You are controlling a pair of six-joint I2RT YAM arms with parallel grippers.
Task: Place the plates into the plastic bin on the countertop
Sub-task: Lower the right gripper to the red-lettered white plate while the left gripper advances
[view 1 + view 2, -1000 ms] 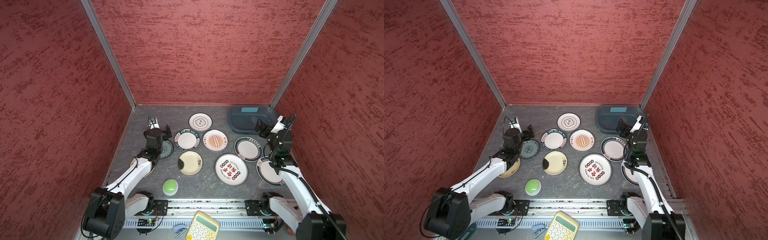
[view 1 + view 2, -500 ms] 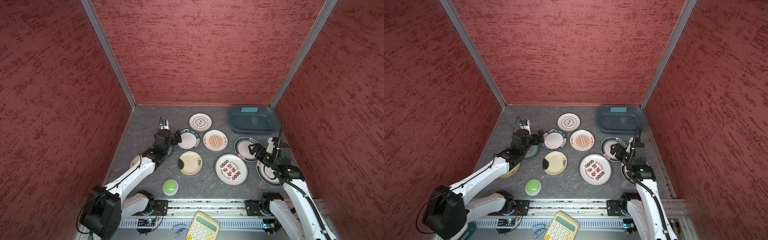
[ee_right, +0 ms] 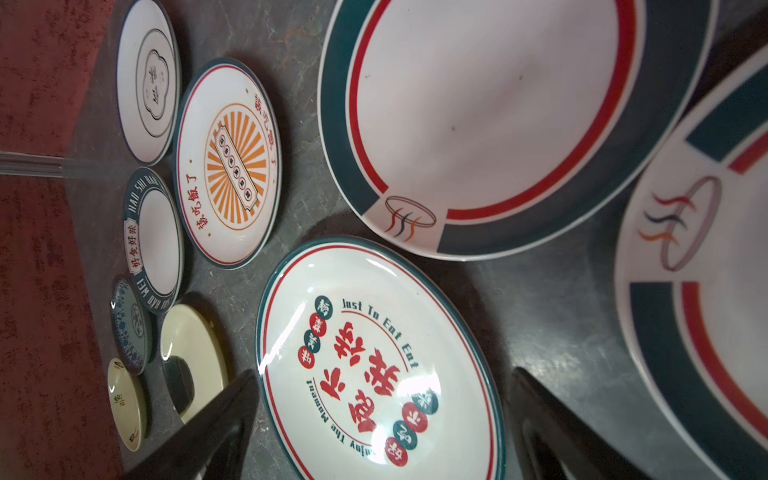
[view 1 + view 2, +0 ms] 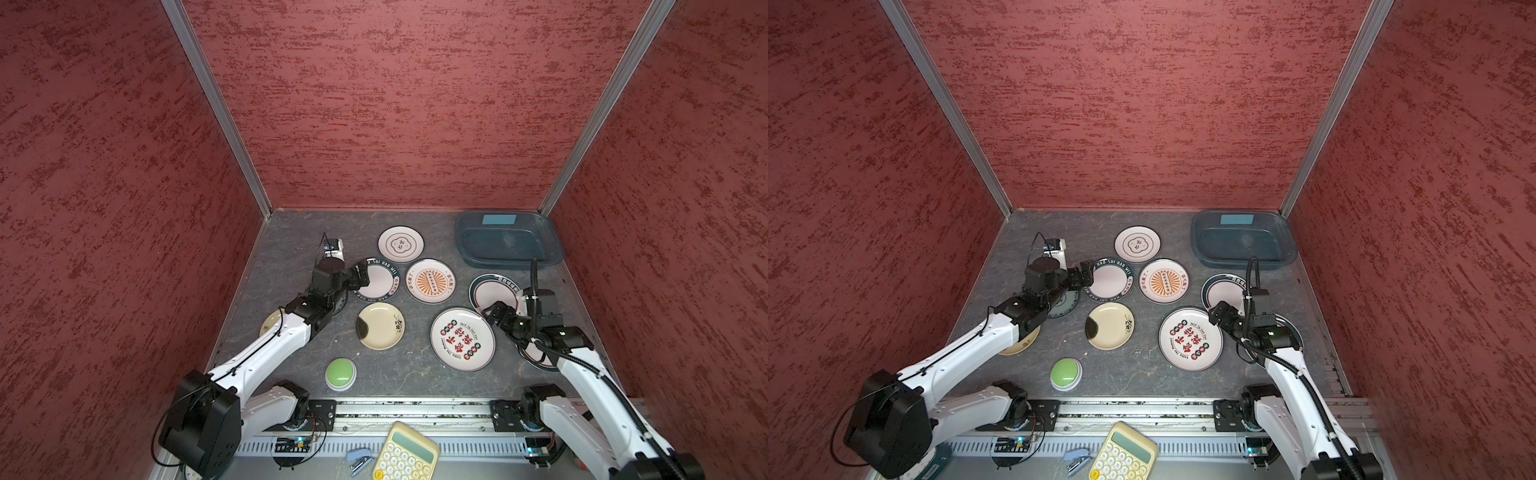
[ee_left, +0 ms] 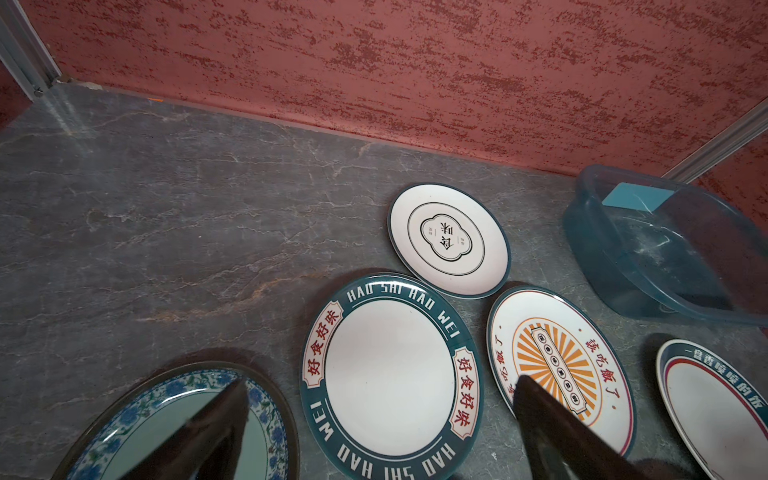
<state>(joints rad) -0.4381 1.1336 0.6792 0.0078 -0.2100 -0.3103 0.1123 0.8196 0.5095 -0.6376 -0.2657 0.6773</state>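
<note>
My right gripper will next lower its open fingers back, one on each side of the red-print plate's rim (image 4: 494, 342) (image 3: 493, 404). The rim is back and below the gripper, and the bare countertop beside it has room for one finger.
Several plates lie flat on the countertop (image 4: 291, 257). My left gripper (image 4: 361, 276) is open, with its fingers either side of the dark-green "HAO SHI HAO WEI" plate (image 5: 390, 374) and nothing gripped. A grey-green patterned plate (image 5: 174, 424) lies beside it, partly under the left arm. My right gripper (image 4: 492, 311) hangs open at the edge of the red-print plate (image 3: 374, 365), holding nothing. The plastic bin (image 4: 509, 243) stands empty in the far right corner. An orange-sunburst plate (image 4: 430, 281), a small white plate (image 4: 400, 244) and a cream plate (image 4: 380, 326) lie between the arms.
Two green-rimmed plates (image 3: 478, 112) (image 3: 715, 291) lie beside the right gripper, one partly under the arm. Another cream plate (image 4: 270, 324) sits under the left arm. A green dome button (image 4: 340, 373) is at the front. A yellow calculator (image 4: 405, 455) rests on the rail. Red walls close three sides.
The left gripper swung right from the grey-green plate to the "HAO SHI HAO WEI" plate. The right gripper drew back from the bin and came down by the red-print plate.
</note>
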